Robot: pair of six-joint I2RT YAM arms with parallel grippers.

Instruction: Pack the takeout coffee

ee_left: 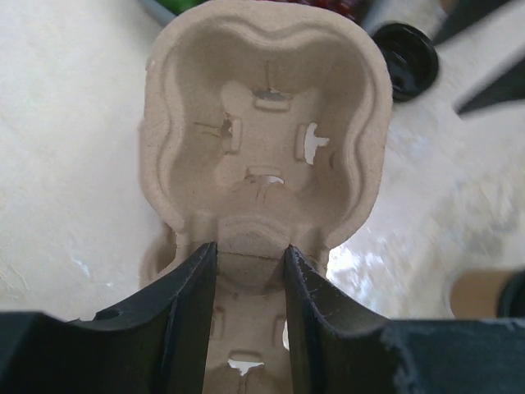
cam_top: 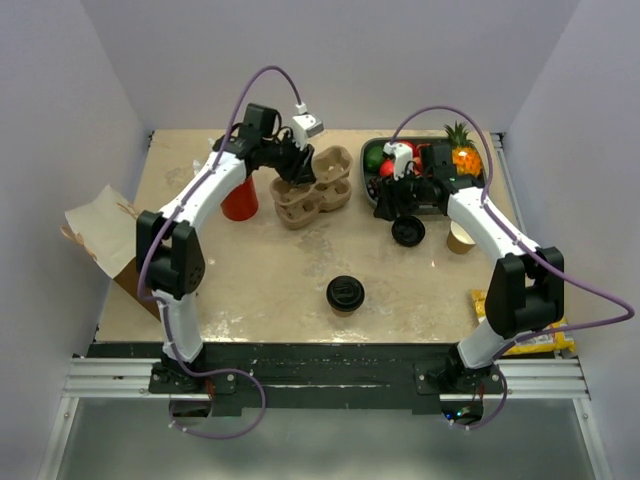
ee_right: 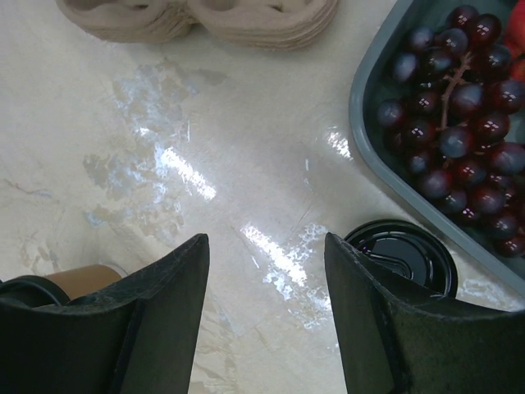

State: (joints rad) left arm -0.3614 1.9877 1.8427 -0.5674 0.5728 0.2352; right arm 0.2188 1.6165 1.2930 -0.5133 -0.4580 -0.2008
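Observation:
Bare table by the takeout coffee is below and back from my left gripper, which will pull the carrier (cam_top: 318, 187) back, lower it there and release its middle fold.
The takeout coffee (cam_top: 344, 293), a tan cup under a black lid, stands mid-table towards the front, away from both grippers. Part of it shows at the lower left of the right wrist view (ee_right: 57, 286). My left gripper (cam_top: 297, 172) (ee_left: 248, 250) is shut on the middle ridge of a tan pulp cup carrier (cam_top: 318, 187) (ee_left: 262, 123) at the back centre. My right gripper (cam_top: 392, 207) (ee_right: 267, 246) is open and empty over bare table, next to the loose black lid (cam_top: 407, 231) (ee_right: 404, 256).
A grey tray (cam_top: 372, 185) with grapes (ee_right: 459, 107) and other fruit sits at the back right. A lidless tan cup (cam_top: 461, 237) stands right of the loose lid. A red cup (cam_top: 240, 200) stands left of the carrier. A paper bag (cam_top: 100, 225) lies at the left edge.

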